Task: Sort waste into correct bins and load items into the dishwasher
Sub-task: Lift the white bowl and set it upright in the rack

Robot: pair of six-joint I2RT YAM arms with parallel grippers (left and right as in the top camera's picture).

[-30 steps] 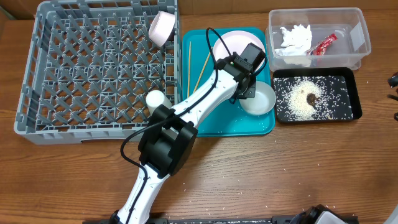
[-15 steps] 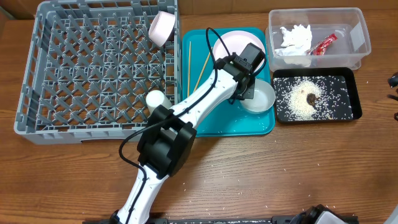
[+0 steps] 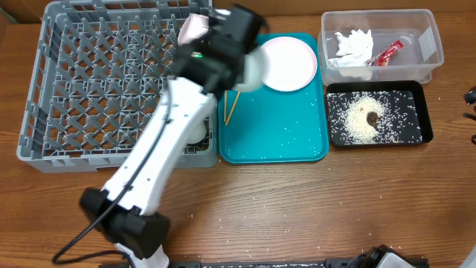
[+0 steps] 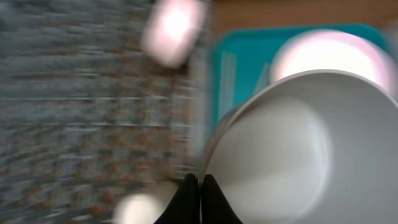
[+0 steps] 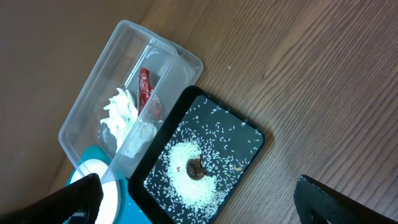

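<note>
The robot's left gripper will next lower the bowl (image 3: 255, 73) to the left in the overhead view and let go of it where the rack's empty gap beside the cup is below.
My left gripper (image 3: 239, 68) is shut on the rim of the white bowl (image 3: 255, 73) and holds it above the grey rack's right wall; its wrist view shows the closed fingers (image 4: 200, 198) on the bowl (image 4: 298, 143). The white plate (image 3: 288, 63) and the chopsticks (image 3: 227, 106) lie on the teal tray (image 3: 275, 130). The smaller dish (image 3: 193, 28) leans in the rack (image 3: 97, 82). The cup (image 4: 140, 208) stands in the rack, mostly hidden overhead by my arm. My right gripper (image 5: 199, 186) is open and empty above the black tray.
The clear tub (image 3: 430, 46) holds the napkin (image 3: 353, 43) and the red wrapper (image 3: 388, 52). The black tray (image 3: 415, 132) holds rice (image 3: 357, 123) and a brown scrap (image 3: 371, 116). Loose rice grains lie on the teal tray and the wooden table.
My left arm has lifted the bowl off the teal tray's right side and swung it left and back to the rack's edge. The plate is now uncovered. The left wrist view is blurred by motion.
</note>
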